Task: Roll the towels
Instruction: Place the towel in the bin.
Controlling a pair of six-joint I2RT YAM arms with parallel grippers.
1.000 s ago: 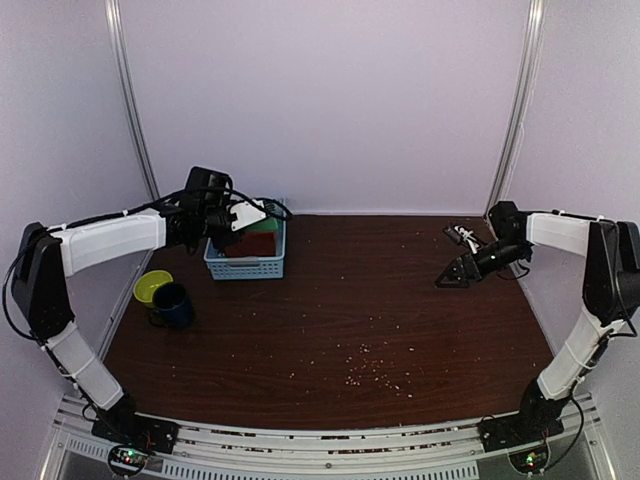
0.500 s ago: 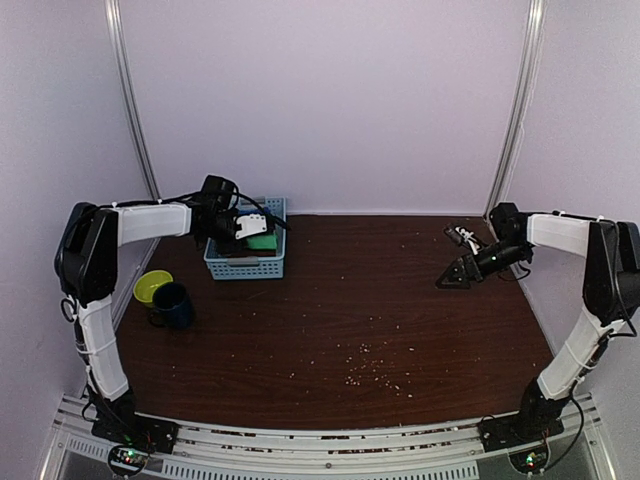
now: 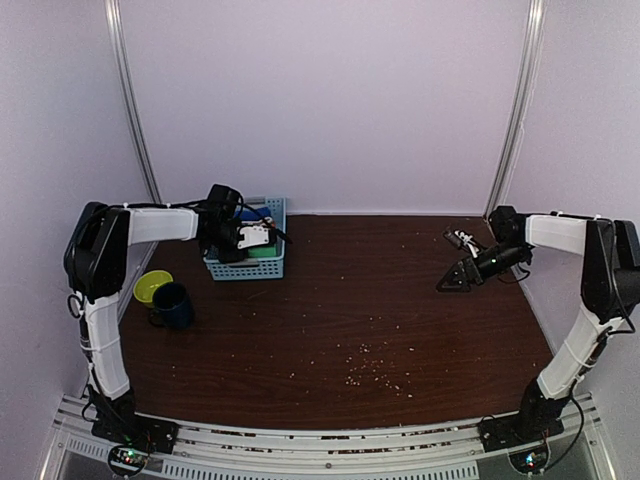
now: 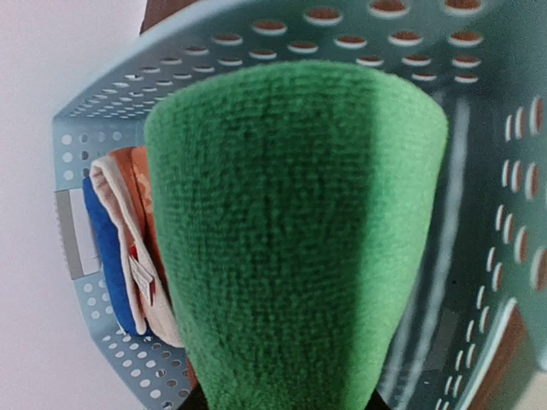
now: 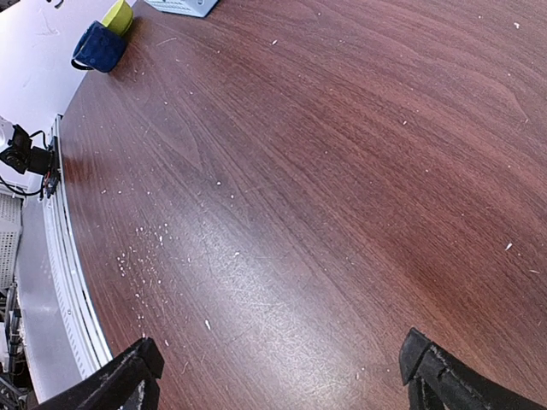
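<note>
Next, my left gripper lowers to the bare space by the basket's near side (image 4: 443,278) and releases the towel (image 4: 291,222) there, as towels fill the basket's far end.
A bright green towel (image 4: 291,222) fills the middle of the left wrist view, rolled or folded thick. My left gripper (image 4: 286,401) is shut on it, with the dark fingers just showing at the bottom on either side. The towel hangs inside a light blue perforated basket (image 4: 479,171). From above, the left gripper (image 3: 250,238) sits over the basket (image 3: 245,268) at the back left, and a bit of the green towel (image 3: 266,250) shows beneath it. My right gripper (image 3: 455,278) hovers low over the table at the far right, open and empty (image 5: 278,376).
In the basket, a blue cloth (image 4: 107,256) and a white-and-orange cloth (image 4: 128,231) lie against the wall. A dark blue mug (image 3: 173,305) and a yellow-green cup (image 3: 152,286) stand left of the basket. Crumbs (image 3: 370,375) dot the brown table's front middle.
My left wrist has swung in and come down into the basket with the green towel. A reddish patch seen in the basket earlier is now covered. The right arm has barely moved.
</note>
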